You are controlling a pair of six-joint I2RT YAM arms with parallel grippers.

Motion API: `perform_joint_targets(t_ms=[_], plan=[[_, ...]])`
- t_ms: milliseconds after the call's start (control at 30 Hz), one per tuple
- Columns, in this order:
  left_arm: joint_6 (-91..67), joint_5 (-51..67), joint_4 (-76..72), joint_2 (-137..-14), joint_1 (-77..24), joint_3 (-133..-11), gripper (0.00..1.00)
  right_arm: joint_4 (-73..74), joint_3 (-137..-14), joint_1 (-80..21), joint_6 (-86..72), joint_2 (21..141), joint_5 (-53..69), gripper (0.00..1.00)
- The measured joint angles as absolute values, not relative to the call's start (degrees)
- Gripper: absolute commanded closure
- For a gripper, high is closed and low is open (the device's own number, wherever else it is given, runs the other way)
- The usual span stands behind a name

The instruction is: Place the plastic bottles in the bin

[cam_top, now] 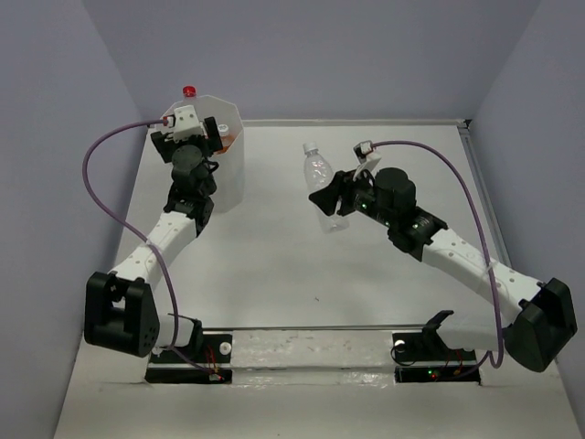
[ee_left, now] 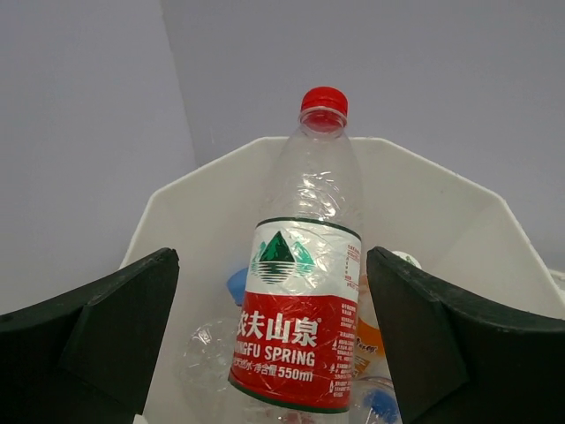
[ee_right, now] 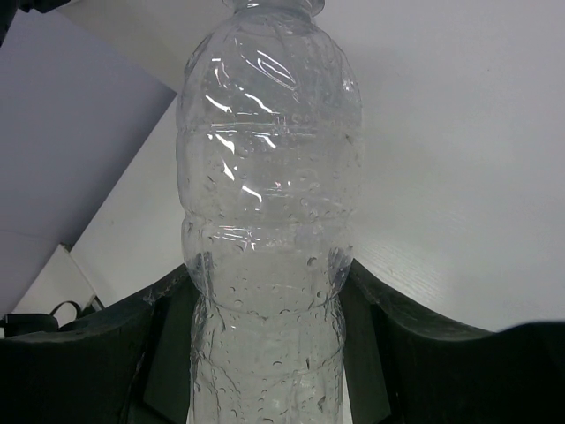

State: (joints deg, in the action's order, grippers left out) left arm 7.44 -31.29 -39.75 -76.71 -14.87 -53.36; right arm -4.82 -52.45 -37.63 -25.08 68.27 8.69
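Note:
I will raise my right gripper outward and to the left in the top view over the bin's opening (cam_top: 222, 112) and let go of the bottle, since the bin (cam_top: 232, 174) stands tall.
The white bin (cam_top: 232, 174) stands at the table's far left. My left gripper (cam_top: 190, 117) hovers over it, open; its jaws (ee_left: 272, 265) stand wide on either side of a red-capped, red-labelled bottle (ee_left: 296, 327) without touching it. That bottle stands in the bin (ee_left: 203, 172), its cap (cam_top: 189, 91) above the rim. Below it lie an orange-filled bottle (ee_left: 371, 340), a clear one (ee_left: 207, 353) and blue caps (ee_left: 237, 284). My right gripper (cam_top: 331, 197) is shut on a clear white-capped bottle (cam_top: 320, 178) and holds it tilted above mid-table, cap towards the back; its fingers (ee_right: 371, 327) press that bottle's body (ee_right: 265, 221).
Purple-grey walls close in the white table (cam_top: 302, 274) at left, back and right. Purple cables (cam_top: 101, 183) loop off both wrists. Black base mounts (cam_top: 190, 352) and a metal strip lie along the near edge.

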Motion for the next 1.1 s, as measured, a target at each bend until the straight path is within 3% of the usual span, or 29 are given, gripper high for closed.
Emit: perform_joint_targets(t_ms=[733,1100], plan=[[-10.8,-23.2,-18.0,-46.9,-14.9,-59.9,0.01,-4.3,-83.7,-46.5,-20.6,87.0,7.4,0.73],[-20.7,-18.3,1.9,-25.3,-14.9,-56.2,0.01,-4.3,-109.6,-49.5,-16.4,105.6,5.8,0.76]])
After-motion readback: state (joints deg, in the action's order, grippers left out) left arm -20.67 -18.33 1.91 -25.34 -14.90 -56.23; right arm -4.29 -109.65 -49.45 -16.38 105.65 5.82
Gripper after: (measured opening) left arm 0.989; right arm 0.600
